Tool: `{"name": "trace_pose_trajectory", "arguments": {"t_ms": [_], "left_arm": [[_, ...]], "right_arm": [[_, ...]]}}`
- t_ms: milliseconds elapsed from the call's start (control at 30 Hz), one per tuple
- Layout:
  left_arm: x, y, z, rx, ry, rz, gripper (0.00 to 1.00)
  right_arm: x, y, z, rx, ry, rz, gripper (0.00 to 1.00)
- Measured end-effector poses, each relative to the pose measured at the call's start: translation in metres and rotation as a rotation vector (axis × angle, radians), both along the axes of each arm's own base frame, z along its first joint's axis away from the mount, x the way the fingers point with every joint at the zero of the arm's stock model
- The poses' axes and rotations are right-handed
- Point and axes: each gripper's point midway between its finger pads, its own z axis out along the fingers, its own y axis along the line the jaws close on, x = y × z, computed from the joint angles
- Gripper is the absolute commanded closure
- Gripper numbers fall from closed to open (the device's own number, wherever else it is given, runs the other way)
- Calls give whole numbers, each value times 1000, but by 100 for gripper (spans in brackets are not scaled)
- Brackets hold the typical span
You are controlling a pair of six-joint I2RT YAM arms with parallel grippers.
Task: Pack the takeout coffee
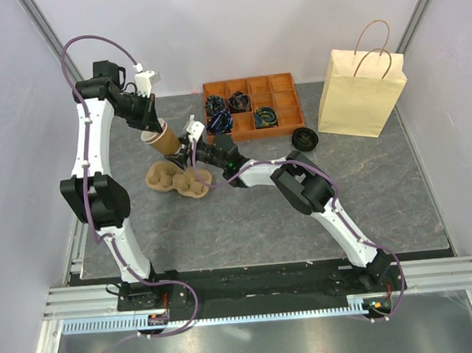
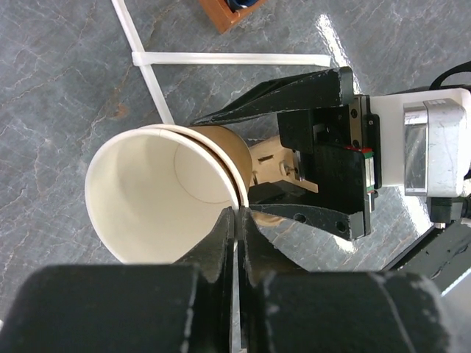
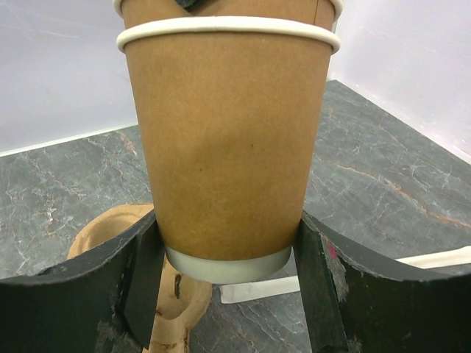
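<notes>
My right gripper is to pull the outer cup off toward the right in the top view, over the bare tabletop (image 1: 242,197) beside the carrier, because the cups sit inside each other.
Two nested brown paper cups (image 1: 162,141) without lids hang tilted over the table between both arms. My left gripper (image 1: 151,127) is shut on the inner cup's white rim (image 2: 158,136), one finger inside and one outside (image 2: 241,215). My right gripper (image 1: 183,153) is shut on the outer cup's base (image 3: 227,220), and its fingers (image 3: 140,268) touch both sides. The right gripper's black fingers (image 2: 294,92) show beside the cups in the left wrist view. A loose black lid (image 1: 305,138) lies on the table. A takeout coffee with its lid on is out of view.
A tan pulp cup carrier (image 1: 175,181) lies right under the cups (image 3: 103,224). The paper bag (image 1: 358,91) stands upright at the back right. An orange compartment tray (image 1: 249,80) with dark items sits behind the cups. White tape strips (image 2: 228,59) mark the grey tabletop.
</notes>
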Motion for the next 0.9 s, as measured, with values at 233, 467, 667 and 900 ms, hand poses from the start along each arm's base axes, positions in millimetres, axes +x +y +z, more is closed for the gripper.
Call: {"name": "trace_pose_trajectory", "arguments": {"t_ms": [233,467,667,900], "left_arm": [[5,5,15,29,-44,14,98],[13,13,24,69,-99,35,98],[21,23,35,112,-162,67,98],[32,46,86,220,-359,159,98]], "right_arm": [[0,-4,14,19,-19,-4,63],[0,-6,11,8,-18,-6,66],[1,-9,3,-12,-6,-10,66],[4,-15,-6,-36,-1,-17,66]]}}
